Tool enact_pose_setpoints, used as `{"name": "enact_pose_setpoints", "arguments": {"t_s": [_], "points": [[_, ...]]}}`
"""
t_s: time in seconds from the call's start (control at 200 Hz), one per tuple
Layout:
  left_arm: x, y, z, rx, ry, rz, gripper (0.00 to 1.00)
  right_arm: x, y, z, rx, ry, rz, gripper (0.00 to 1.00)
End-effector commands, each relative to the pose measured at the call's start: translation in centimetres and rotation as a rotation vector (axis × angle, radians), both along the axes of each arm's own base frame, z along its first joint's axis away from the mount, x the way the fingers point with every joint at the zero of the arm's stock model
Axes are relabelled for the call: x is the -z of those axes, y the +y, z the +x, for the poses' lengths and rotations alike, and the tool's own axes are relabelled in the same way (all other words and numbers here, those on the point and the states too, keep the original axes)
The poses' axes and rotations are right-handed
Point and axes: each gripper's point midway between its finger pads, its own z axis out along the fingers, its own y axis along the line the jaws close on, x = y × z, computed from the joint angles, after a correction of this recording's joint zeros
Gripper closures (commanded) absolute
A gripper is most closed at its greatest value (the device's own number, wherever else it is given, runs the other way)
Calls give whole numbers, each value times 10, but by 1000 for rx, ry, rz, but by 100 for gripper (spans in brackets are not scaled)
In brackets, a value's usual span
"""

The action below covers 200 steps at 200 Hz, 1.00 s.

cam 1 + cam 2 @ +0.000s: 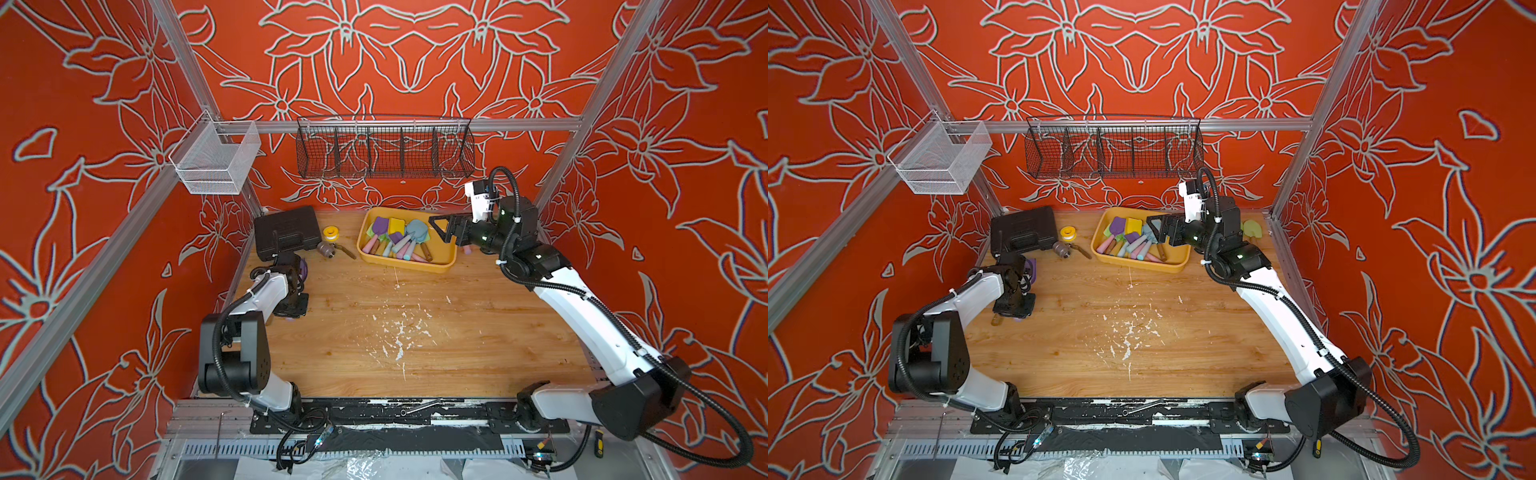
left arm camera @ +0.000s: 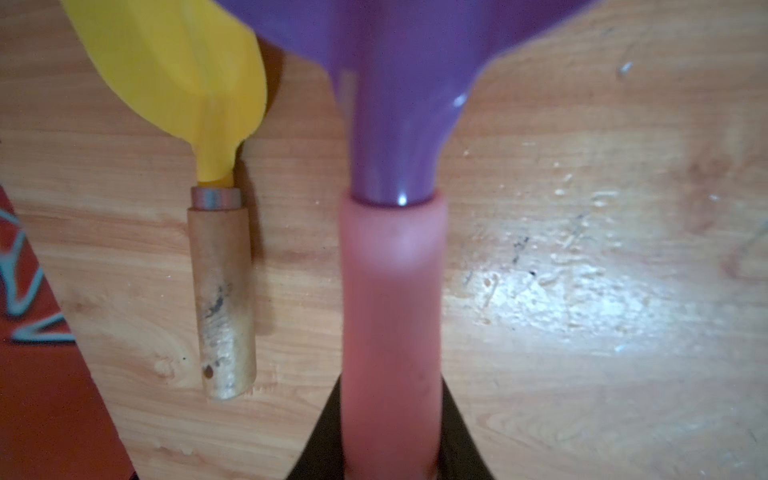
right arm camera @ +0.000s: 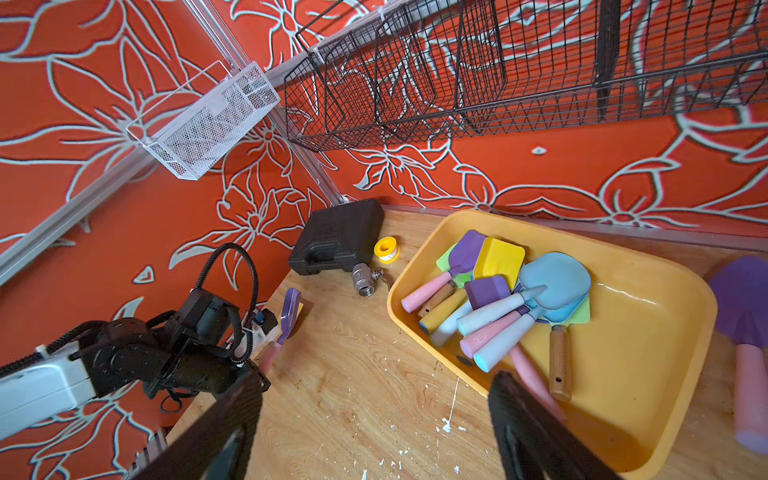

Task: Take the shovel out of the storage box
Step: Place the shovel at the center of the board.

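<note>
I will lower my left gripper next and release the pink handle on the clear bare wood (image 1: 1008,324) (image 2: 302,296) below it, beside the yellow shovel.
The storage box (image 1: 440,268) (image 1: 1173,268) (image 3: 665,374) is a yellow tub at the back of the table, holding several shovels (image 3: 555,280) with coloured blades and pastel handles. My right gripper (image 1: 441,230) (image 1: 1156,232) (image 3: 376,386) hangs open over the box's right side, with nothing between its fingers. At the table's left, my left gripper (image 1: 293,309) (image 2: 390,399) is shut on the pink handle of a purple shovel (image 1: 304,266) (image 1: 1031,266) (image 2: 395,104) (image 3: 289,309), low over the wood outside the box.
A yellow shovel with a wooden handle (image 2: 220,291) lies beside the held one. Purple (image 3: 744,299) and green (image 1: 1252,228) shovels lie right of the box. A black tool case (image 1: 286,232), tape roll (image 1: 331,231) and valve (image 1: 326,249) sit back left. Wire baskets (image 1: 384,149) (image 1: 216,162) hang above.
</note>
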Motion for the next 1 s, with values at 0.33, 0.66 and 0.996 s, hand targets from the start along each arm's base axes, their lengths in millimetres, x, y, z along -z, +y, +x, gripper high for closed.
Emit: {"name": "enact_pose_setpoints", "arguments": {"t_s": [0.33, 0.66, 0.996], "points": [[35, 11, -7, -21, 146, 12, 100, 5, -9, 1, -2, -2, -20, 12], [33, 26, -27, -75, 212, 53, 100, 7, -10, 11, -6, 16, 0, 12], [30, 27, -31, -71, 216, 64, 89, 9, -9, 17, -16, 36, 31, 12]]}}
